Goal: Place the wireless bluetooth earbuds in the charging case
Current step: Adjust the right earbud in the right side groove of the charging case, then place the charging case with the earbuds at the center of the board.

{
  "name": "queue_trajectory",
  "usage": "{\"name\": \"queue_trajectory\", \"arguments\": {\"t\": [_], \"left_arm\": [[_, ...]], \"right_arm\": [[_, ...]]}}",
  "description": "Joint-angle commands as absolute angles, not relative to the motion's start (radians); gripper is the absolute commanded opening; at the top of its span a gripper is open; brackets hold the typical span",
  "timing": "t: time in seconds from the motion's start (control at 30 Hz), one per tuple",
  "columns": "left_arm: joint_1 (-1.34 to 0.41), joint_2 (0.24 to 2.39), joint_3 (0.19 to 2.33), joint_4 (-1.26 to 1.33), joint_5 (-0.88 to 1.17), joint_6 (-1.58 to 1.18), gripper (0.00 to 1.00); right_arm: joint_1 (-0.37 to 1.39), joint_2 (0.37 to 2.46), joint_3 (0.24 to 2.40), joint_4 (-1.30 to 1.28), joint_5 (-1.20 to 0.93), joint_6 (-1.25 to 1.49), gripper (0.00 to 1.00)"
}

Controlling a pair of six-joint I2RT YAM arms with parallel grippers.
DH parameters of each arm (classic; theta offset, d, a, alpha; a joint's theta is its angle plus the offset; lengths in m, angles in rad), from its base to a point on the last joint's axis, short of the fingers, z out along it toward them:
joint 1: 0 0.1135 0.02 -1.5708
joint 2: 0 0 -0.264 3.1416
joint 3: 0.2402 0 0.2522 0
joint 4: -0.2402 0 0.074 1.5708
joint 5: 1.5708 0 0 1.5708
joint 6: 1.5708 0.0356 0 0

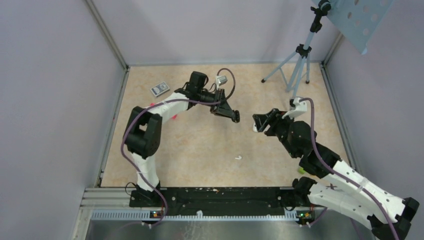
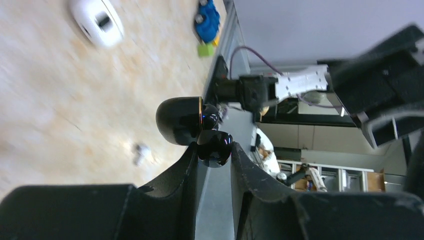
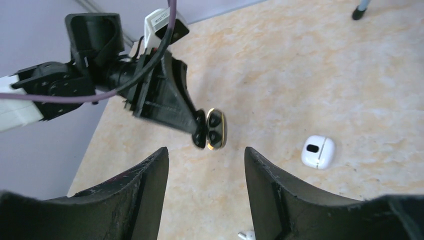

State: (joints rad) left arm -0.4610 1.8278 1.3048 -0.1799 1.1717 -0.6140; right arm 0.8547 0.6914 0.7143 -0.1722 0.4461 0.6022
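Both earbuds are seated, so I should lower my left gripper slightly outward next and release the black charging case (image 3: 214,130) on the bare tabletop below it.
My left gripper (image 2: 215,146) is shut on one glossy half of a small black charging case (image 3: 214,130) and holds it above the table. The case is open, has a gold rim, and shows two black earbuds (image 3: 212,128) seated inside. My right gripper (image 3: 205,152) faces it from a short gap, open, with nothing between its fingers. In the top view the two grippers (image 1: 236,118) (image 1: 259,122) nearly meet at mid-table. A white charging case (image 3: 318,151) lies on the table beyond. One white earbud (image 1: 238,157) lies loose on the table nearer the arm bases.
A tripod (image 1: 299,65) stands at the back right. A small grey box (image 1: 160,89) lies at the back left. A green block (image 1: 301,170) sits by the right arm. A blue toy and a green block (image 2: 207,22) lie near the table's edge rail.
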Motion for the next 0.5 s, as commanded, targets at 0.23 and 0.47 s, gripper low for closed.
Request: {"name": "queue_trajectory", "arguments": {"t": [0.23,0.47], "left_arm": [[-0.369,2.347,1.841,-0.088,1.239,-0.62,0.0],[-0.314,2.487,1.964,-0.063,1.221,-0.69,0.0]], "right_arm": [[0.851,0.585,0.721,-0.369,0.585,0.685,0.56],[0.852,0.586,0.747,-0.424,0.622,0.721,0.56]]}}
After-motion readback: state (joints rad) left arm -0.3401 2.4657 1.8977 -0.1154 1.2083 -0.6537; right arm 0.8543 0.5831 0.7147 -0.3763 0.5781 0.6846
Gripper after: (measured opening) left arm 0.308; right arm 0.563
